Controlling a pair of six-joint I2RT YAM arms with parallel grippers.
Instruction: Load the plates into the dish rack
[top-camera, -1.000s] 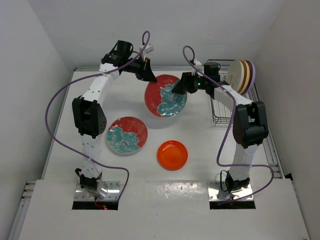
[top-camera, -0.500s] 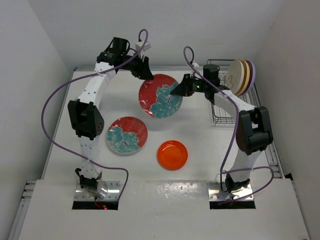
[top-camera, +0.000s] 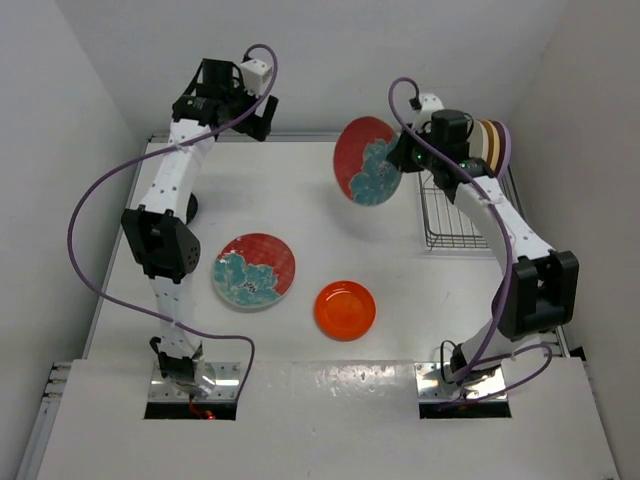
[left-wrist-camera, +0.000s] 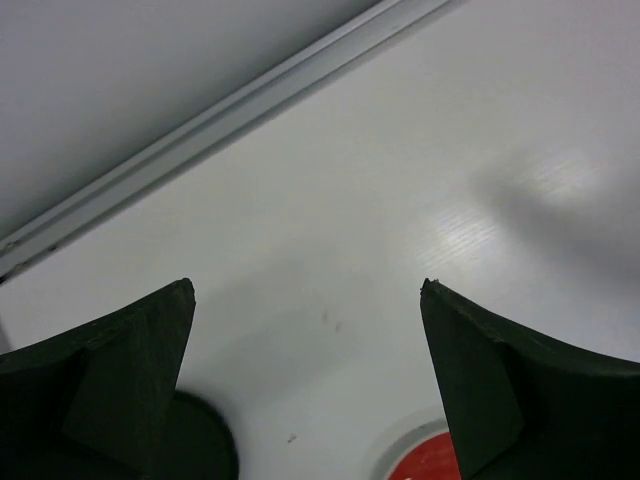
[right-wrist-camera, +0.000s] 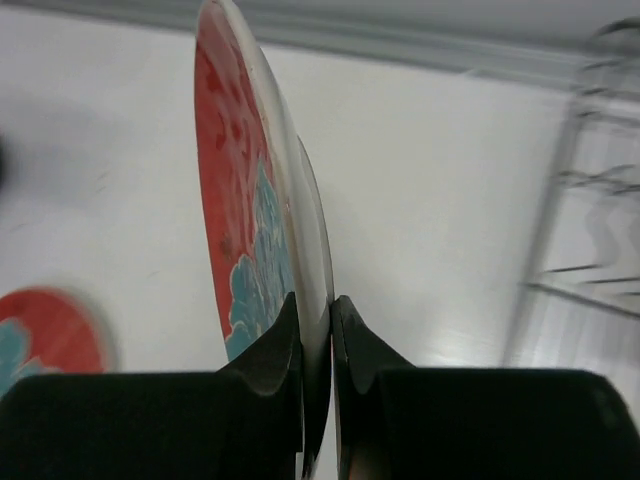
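Observation:
The robot's right gripper should move over to its right in the top view, go down beside the cream plate to extend the upright row of plates, and let go.
My right gripper (top-camera: 402, 160) (right-wrist-camera: 316, 300) is shut on the rim of a red plate with teal flowers (top-camera: 365, 160) (right-wrist-camera: 235, 190). It holds the plate on edge in the air, just left of the dish rack (top-camera: 452, 222). Three plates, cream, tan and lavender (top-camera: 488, 150), stand upright at the rack's far end. A second red flowered plate (top-camera: 254, 271) (right-wrist-camera: 40, 335) and a smaller orange plate (top-camera: 345, 310) lie flat on the table. My left gripper (top-camera: 258, 112) (left-wrist-camera: 305, 290) hangs open and empty over the table's back left part.
The rack's wires (right-wrist-camera: 590, 190) show blurred at the right of the right wrist view. A small black round thing (top-camera: 190, 208) (left-wrist-camera: 205, 445) lies partly hidden beside the left arm. A red plate's rim (left-wrist-camera: 425, 460) shows at the bottom of the left wrist view. A rail (left-wrist-camera: 230, 110) borders the table's back.
The left gripper opened, let go of the flowered plate and drew back to the far left. The right gripper shut on that plate, tipped it upright and carried it toward the rack.

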